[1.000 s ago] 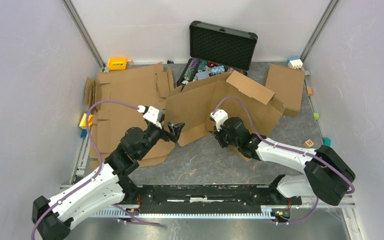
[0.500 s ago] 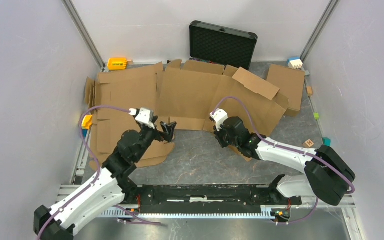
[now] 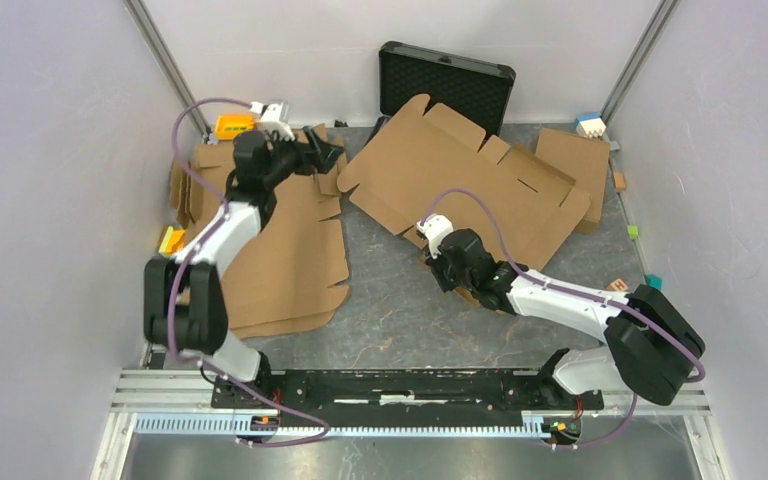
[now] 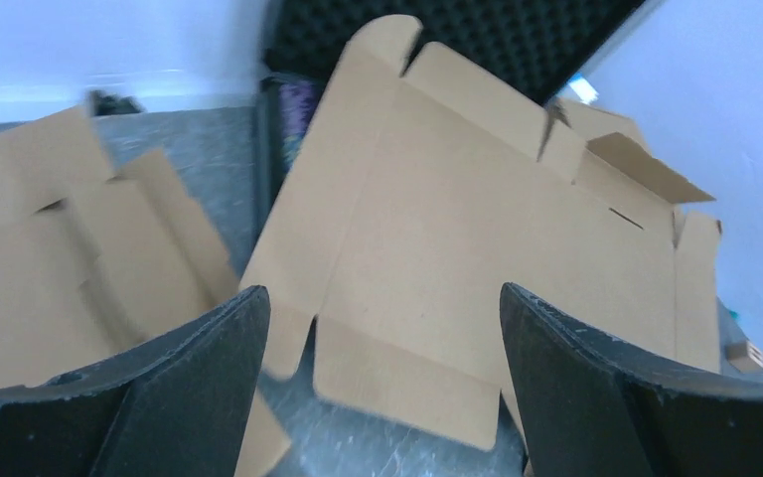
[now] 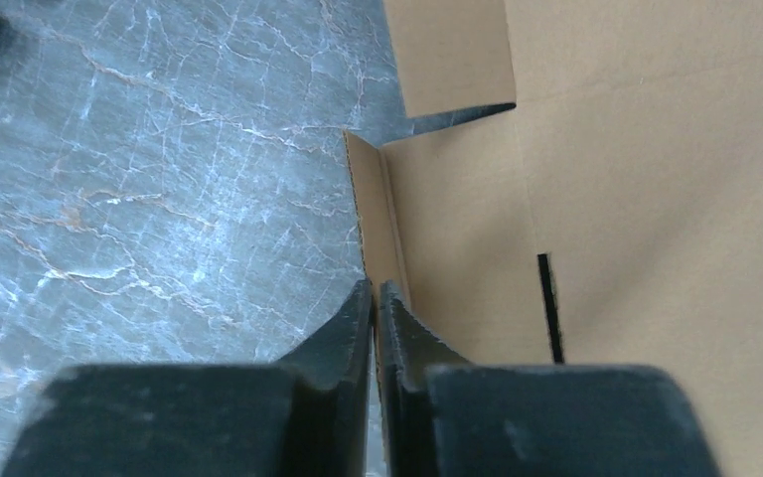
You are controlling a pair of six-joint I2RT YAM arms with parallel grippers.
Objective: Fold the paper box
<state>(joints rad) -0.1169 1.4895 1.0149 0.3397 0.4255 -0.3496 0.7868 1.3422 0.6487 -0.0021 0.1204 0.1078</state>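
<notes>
The paper box's flap edge (image 3: pixel 376 144) (image 4: pixel 296 171) beside the black case is nearest to my left gripper's open fingers. I will next move that gripper down and to the right in the top view onto it.
The paper box (image 3: pixel 460 170) lies opened out as a flat brown cardboard sheet with cut flaps, between the table's middle and the black case. My right gripper (image 3: pixel 440 255) sits at its near edge. In the right wrist view that gripper (image 5: pixel 374 293) is shut on a thin upright flap (image 5: pixel 376 214) of the paper box (image 5: pixel 656 199). My left gripper (image 3: pixel 328 156) hangs open at the back left, apart from the box. Its wrist view looks between the wide-spread jaws of the left gripper (image 4: pixel 382 298) onto the paper box (image 4: pixel 457 229), with nothing held.
More flat cardboard sheets (image 3: pixel 280 230) cover the left side under the left arm. Another cardboard piece (image 3: pixel 572 170) lies at the back right. The black case (image 3: pixel 447 85) stands open against the back wall. A yellow object (image 3: pixel 230 126) and small blocks (image 3: pixel 590 125) lie near the walls.
The left arm swung from the table's middle up to the back left, away from the box. The raised cardboard has dropped flat. The right gripper kept its hold.
</notes>
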